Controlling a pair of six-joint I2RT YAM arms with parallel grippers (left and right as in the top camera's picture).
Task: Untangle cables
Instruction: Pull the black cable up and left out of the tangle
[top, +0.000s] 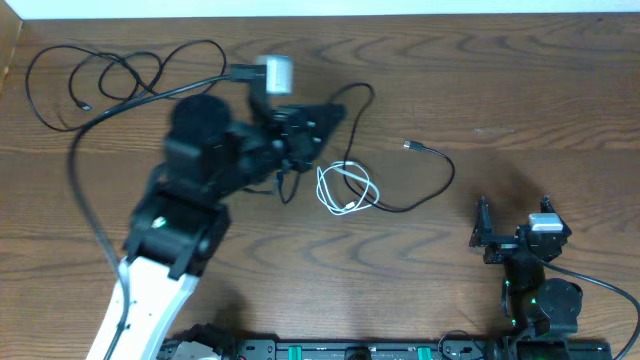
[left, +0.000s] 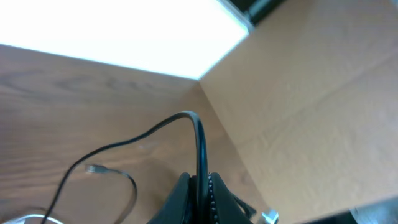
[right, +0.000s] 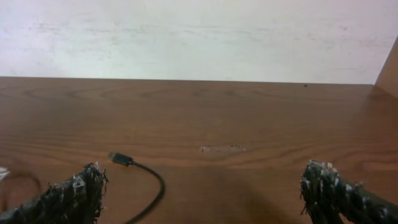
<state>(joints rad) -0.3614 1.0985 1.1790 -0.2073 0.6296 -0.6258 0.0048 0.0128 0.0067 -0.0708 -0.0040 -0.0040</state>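
I need to move my left gripper down and to its left in the overhead view next, and release the cable to the left of the white coil, though part of the cable will still run across the coil.
My left gripper (top: 322, 120) is shut on a long black cable (top: 370, 97) near the table's middle; the left wrist view shows the cable (left: 199, 140) rising from between the closed jaws (left: 200, 182). That cable arcs down past a coiled white cable (top: 346, 188) and ends in a plug (top: 411, 146), which also shows in the left wrist view (left: 93, 168) and the right wrist view (right: 121, 158). A second black cable (top: 30, 85) lies looped at the far left. My right gripper (top: 513, 212) is open and empty at the front right, its fingers spread wide (right: 208, 196).
A thicker dark cord (top: 76, 165) belonging to the left arm trails across the left side of the table. A brown wall panel (left: 311, 93) stands at the table's right side. The arm bases sit along the front edge.
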